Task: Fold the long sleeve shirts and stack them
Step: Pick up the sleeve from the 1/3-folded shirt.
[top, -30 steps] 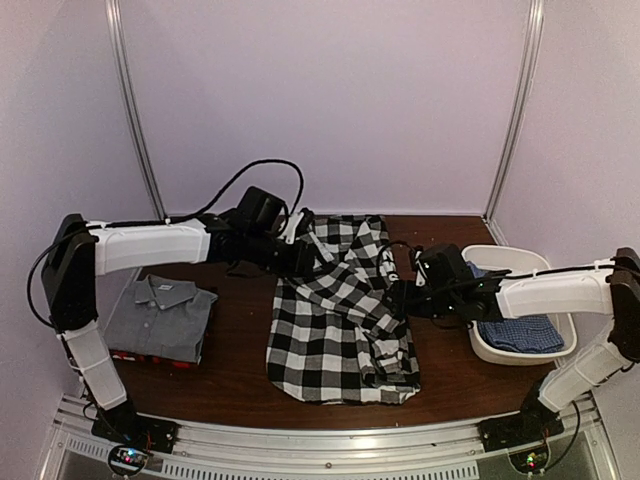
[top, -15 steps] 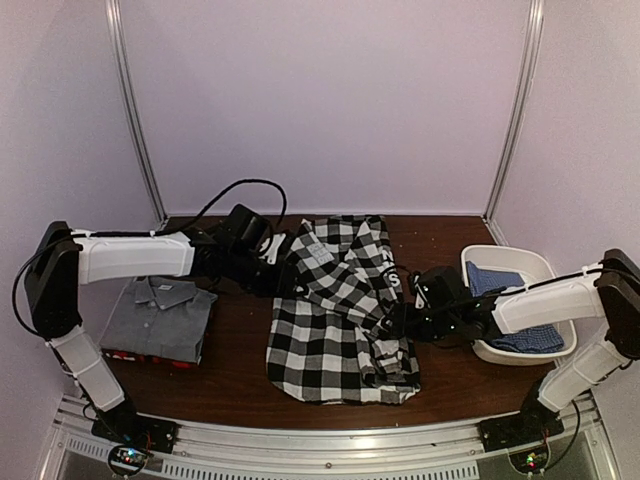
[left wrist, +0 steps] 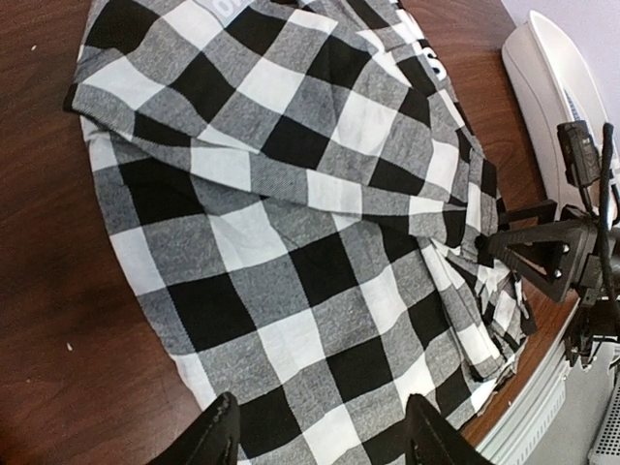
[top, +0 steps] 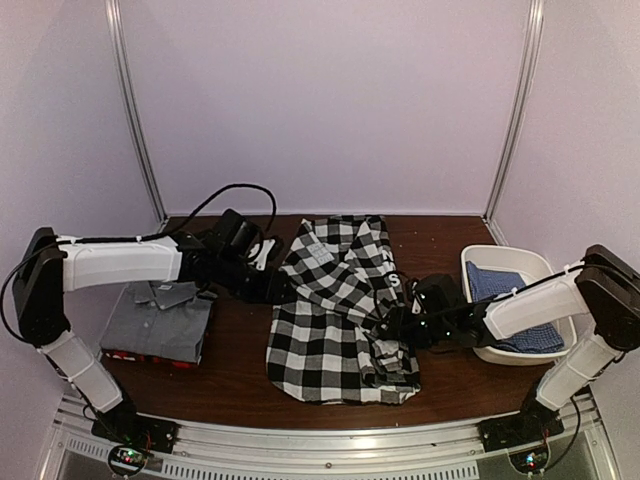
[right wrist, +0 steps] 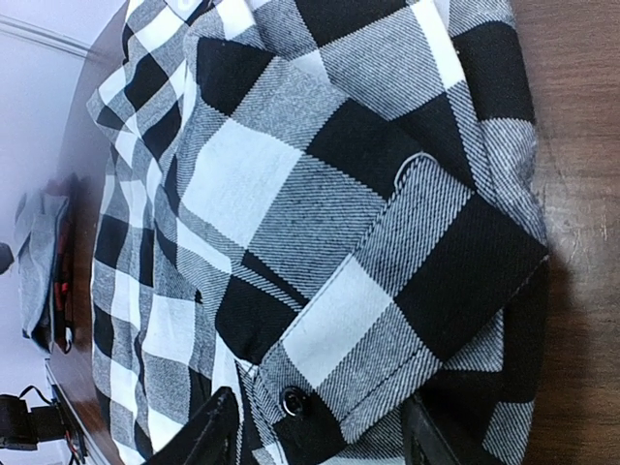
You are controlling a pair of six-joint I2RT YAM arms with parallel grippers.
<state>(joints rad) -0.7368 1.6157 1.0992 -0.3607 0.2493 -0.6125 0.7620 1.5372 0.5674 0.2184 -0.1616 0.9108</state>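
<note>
The edge of the check shirt's near corner facing the grey shirt point(top: 160, 318) lies flat and uncovered. My left gripper will move back and down onto it next.
The black-and-white check shirt point(top: 335, 310) lies partly folded in the middle of the table. My left gripper point(top: 277, 291) is open at its left edge, with its fingers point(left wrist: 218, 436) spread over the check cloth point(left wrist: 291, 242). My right gripper point(top: 392, 325) is open at the shirt's right edge, its fingers point(right wrist: 211, 434) either side of a buttoned cuff point(right wrist: 387, 291). The grey shirt point(top: 160, 318) lies folded at the left, on top of the red-black shirt point(top: 150, 357). The blue shirt point(top: 520, 300) lies in the tub.
The white oval tub point(top: 505, 355) stands at the right, close behind my right arm. A black cable point(top: 225, 200) loops over the left arm at the back. The table's front rail point(top: 320, 440) runs along the near edge.
My left gripper has moved from the shirt's folded sleeve to its left edge. My right gripper has slid nearer along the right edge. The upper part of the shirt now lies flatter.
</note>
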